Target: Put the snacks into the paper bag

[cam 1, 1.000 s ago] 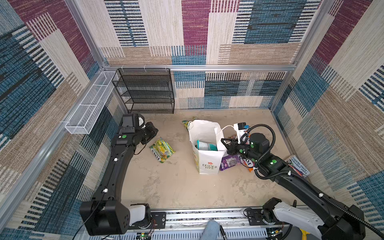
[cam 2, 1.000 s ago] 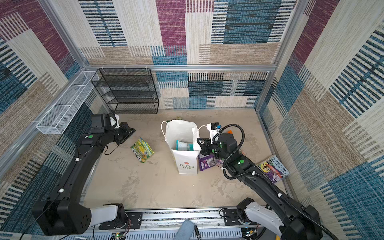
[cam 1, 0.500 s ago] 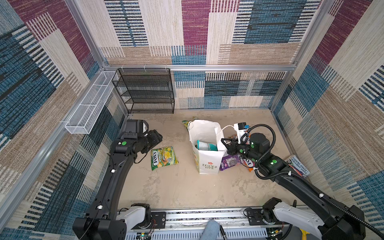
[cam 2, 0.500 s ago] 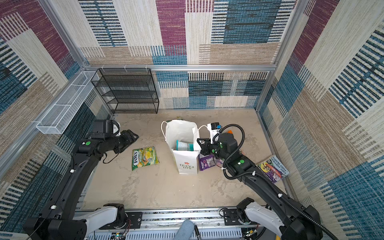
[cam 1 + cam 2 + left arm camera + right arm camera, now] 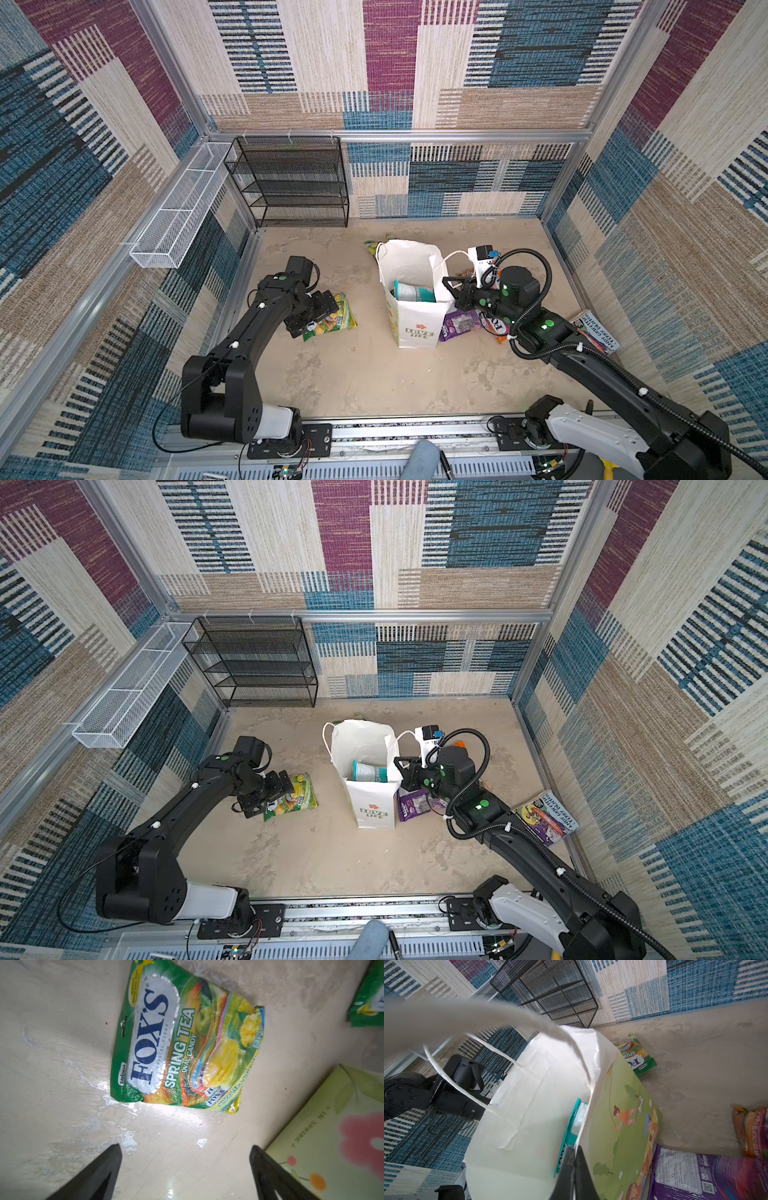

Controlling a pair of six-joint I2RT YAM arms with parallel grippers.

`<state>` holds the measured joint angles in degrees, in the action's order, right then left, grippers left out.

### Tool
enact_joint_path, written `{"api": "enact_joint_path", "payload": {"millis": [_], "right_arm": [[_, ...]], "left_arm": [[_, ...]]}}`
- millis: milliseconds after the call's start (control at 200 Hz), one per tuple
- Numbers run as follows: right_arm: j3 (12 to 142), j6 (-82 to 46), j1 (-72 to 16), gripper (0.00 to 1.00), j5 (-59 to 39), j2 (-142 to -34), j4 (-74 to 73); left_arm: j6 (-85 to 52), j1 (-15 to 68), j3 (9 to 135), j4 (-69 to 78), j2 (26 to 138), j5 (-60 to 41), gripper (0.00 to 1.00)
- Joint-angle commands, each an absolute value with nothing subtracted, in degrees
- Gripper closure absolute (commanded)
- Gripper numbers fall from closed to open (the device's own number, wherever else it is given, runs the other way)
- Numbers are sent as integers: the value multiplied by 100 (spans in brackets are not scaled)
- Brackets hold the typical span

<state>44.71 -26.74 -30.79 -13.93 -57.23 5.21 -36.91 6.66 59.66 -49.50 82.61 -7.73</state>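
Observation:
Next, my open left gripper lowers onto the near edge of the green-yellow FOX'S snack [image 5: 178, 1043], which lies flat on the floor below it.
A green-yellow FOX'S snack [image 5: 178, 1043] lies flat on the floor [image 5: 334, 320] [image 5: 293, 798]. My left gripper [image 5: 186, 1147] [image 5: 322, 309] hovers open at its left edge with nothing between the fingers. The white paper bag [image 5: 415, 324] [image 5: 372, 808] [image 5: 519, 1105] stands upright with a teal snack [image 5: 413, 291] [image 5: 576, 1118] inside. My right gripper [image 5: 574, 1147] [image 5: 451, 289] is shut on the bag's right side wall at the rim. A purple snack [image 5: 461, 324] [image 5: 695, 1174] and an orange one [image 5: 749, 1130] lie right of the bag; another green one [image 5: 374, 245] [image 5: 636, 1057] lies behind it.
A black mesh shelf [image 5: 291, 183] stands against the back wall, and a white wire basket [image 5: 178, 216] hangs on the left wall. A magazine [image 5: 598, 332] lies at the right wall. A white device [image 5: 480, 257] sits behind my right gripper.
My left gripper has opened, and its arm has swung down and nearer. The green-yellow snack has turned and shifted nearer on the floor. The right arm has not moved.

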Motion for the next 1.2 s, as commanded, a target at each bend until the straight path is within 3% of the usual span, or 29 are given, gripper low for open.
{"api": "enact_joint_path", "payload": {"millis": [0, 596, 791, 1057, 1197], "right_arm": [[4464, -2619, -3076, 99, -1406, -5695, 299], [4475, -2611, -3077, 99, -1372, -5711, 316], [4473, -2619, -3076, 99, -1377, -5700, 316], [4452, -2615, -3077, 99, -1378, -5680, 308], [4448, -2616, -3083, 99, -1382, -5683, 300]], "left_arm": [[-3487, 668, 5961, -4654, 8580, -607, 1], [-3428, 659, 6072, -4354, 9776, -194, 0], [-3618, 657, 5932, -4104, 9859, -331, 5], [-3838, 659, 5724, -3902, 9747, -371, 21], [-3957, 661, 5571, -3804, 9495, -522, 39]]}}
